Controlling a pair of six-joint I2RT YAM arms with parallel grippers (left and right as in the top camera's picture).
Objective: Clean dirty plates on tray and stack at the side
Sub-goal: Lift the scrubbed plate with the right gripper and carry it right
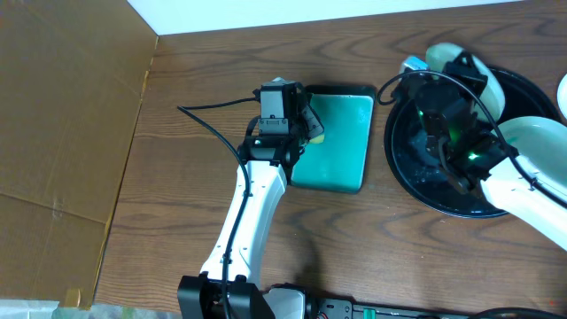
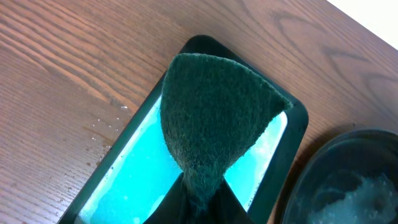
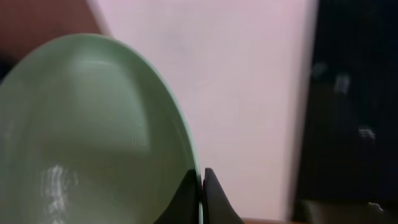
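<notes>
The robot's right gripper next needs to move its plate to the right in the overhead view and down onto the third plate [image 1: 563, 96], then let go of it, since that one lies beside the tray [image 1: 416, 177].
The round black tray [image 1: 416, 177] sits at the right, wet with foam [image 2: 367, 193]. My right gripper [image 3: 202, 177] is shut on the rim of a white plate [image 3: 93, 137], held tilted over the tray's far side [image 1: 443, 58]. A second plate [image 1: 540, 137] lies at the tray's right, and a sliver of a third plate [image 1: 563, 93] shows at the frame edge. Over the teal dish [image 2: 134, 180], my left gripper [image 2: 200, 199] is shut on a dark green scouring pad [image 2: 214, 118]. Any smears on the plates are hidden.
The rectangular black-rimmed teal dish [image 1: 341, 142] lies left of the tray. Water drops [image 2: 102, 127] dot the wooden table beside it. Brown cardboard [image 1: 62, 133] covers the left side. A cable loops out from the left gripper and back along the top of the left arm.
</notes>
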